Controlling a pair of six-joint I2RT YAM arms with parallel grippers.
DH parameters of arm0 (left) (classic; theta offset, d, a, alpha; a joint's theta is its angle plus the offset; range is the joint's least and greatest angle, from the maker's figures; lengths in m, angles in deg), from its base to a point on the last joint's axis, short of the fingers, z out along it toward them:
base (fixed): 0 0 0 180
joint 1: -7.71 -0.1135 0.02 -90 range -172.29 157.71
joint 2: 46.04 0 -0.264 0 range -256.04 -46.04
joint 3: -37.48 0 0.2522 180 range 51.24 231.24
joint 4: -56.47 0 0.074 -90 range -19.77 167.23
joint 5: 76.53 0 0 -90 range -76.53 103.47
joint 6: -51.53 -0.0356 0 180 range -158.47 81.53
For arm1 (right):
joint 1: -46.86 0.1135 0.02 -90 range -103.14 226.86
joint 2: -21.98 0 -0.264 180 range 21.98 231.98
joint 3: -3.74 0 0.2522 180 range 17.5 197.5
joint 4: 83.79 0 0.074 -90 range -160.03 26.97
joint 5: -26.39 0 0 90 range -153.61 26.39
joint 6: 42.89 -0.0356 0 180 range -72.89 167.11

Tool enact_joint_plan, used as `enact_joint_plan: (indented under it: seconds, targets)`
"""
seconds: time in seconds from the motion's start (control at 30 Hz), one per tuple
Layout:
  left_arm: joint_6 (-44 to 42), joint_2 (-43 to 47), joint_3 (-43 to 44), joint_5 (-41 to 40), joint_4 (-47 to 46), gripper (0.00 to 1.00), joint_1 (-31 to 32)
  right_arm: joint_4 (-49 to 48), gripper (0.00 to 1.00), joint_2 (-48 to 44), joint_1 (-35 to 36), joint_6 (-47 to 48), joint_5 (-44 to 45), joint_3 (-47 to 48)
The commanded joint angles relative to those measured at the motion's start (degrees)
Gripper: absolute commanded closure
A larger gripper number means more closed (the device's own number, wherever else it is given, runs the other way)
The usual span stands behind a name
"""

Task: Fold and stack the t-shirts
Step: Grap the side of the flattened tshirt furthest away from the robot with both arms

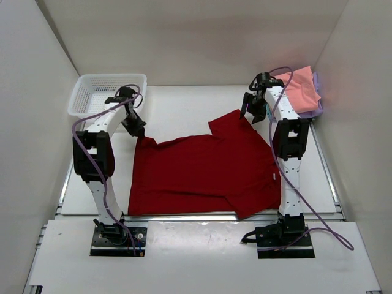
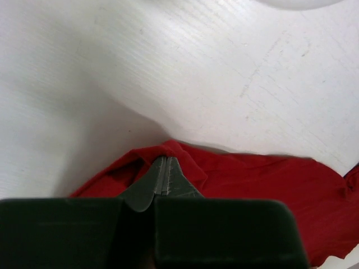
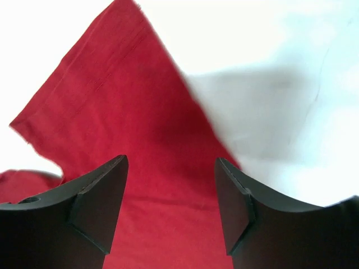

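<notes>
My right gripper moves down next and closes on the sleeve's edge (image 1: 247, 119) (image 3: 211, 126) facing the salmon pink shirt, since that edge lies just below its open fingers.
A large dark red t-shirt (image 1: 205, 174) lies spread on the white table between the arms. My left gripper (image 1: 136, 130) is shut on the shirt's far left corner; in the left wrist view the fingertips (image 2: 164, 162) pinch a fold of the red cloth (image 2: 252, 185). My right gripper (image 1: 251, 110) is open and empty, just above the shirt's far right sleeve; in the right wrist view its jaws stand wide apart over the sleeve (image 3: 123, 123). A folded salmon pink shirt (image 1: 300, 90) lies on a lavender one (image 1: 317, 104) at the far right. A bit of a teal shirt shows under them.
A white mesh basket (image 1: 104, 93) stands at the far left corner. White walls close in the table on three sides. A metal rail (image 1: 184, 214) runs along the table's near edge by the arm bases.
</notes>
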Motion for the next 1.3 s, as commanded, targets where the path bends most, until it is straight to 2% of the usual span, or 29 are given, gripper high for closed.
enact_joint_plan:
  seconds: [0.0,0.3,0.33,0.37,0.4,0.43,0.47,0.57,0.67,0.83,0.87,0.9,0.97,1.0,1.27]
  targets:
    - [-0.04,1.63,-0.03,1.87,1.74,1.00,-0.87,-0.52,0.40,1.86,-0.80,0.89,1.22,4.10]
    - [-0.74,2.25,-1.80,2.93,1.56,1.00,-1.22,-0.34,0.41,8.54,-0.01,1.24,4.91,10.34]
    - [-0.83,2.16,-1.88,2.41,1.82,1.00,-1.40,-0.17,0.45,9.24,0.08,1.32,5.00,10.96]
    - [-0.92,2.25,-1.88,2.58,1.65,1.00,-1.74,-0.08,0.56,9.68,0.51,1.41,5.18,11.05]
    - [-1.44,2.25,-2.06,2.49,1.47,1.00,-1.66,0.27,0.61,9.95,0.95,1.50,5.61,10.79]
    - [-0.92,2.25,-2.14,2.40,1.56,1.00,-1.83,0.62,0.73,9.78,0.52,1.76,5.62,10.53]
    - [-0.83,2.34,-2.23,2.84,1.47,1.00,-1.92,0.71,0.79,9.60,0.78,1.94,6.23,10.17]
    - [-1.01,2.25,-2.23,3.02,0.86,1.00,-2.28,1.68,0.76,9.16,1.22,1.94,6.41,9.20]
    - [-0.74,1.90,-2.15,3.11,0.86,1.00,-2.36,2.03,0.67,8.81,1.40,2.82,6.67,8.59]
    - [-1.00,2.25,-2.40,3.28,0.51,1.00,-2.63,2.55,0.65,9.16,2.62,3.43,8.42,7.28]
    - [-0.74,2.60,-2.41,3.72,0.68,1.00,-2.54,2.82,0.67,9.25,2.71,3.35,8.69,6.92]
    - [-0.92,2.43,-2.15,3.55,0.68,1.00,-2.80,3.26,0.72,9.51,2.89,3.52,9.39,6.83]
    - [-1.27,2.69,-2.67,3.46,0.86,1.00,-2.89,3.87,0.87,9.77,3.50,3.26,10.18,6.56]
    - [-1.18,2.86,-2.76,3.46,0.51,1.00,-2.89,3.96,0.98,9.77,3.50,3.35,10.54,6.48]
    - [-2.15,3.83,-3.99,6.88,-4.06,1.00,-3.24,3.35,1.00,4.68,0.53,4.48,11.24,10.34]
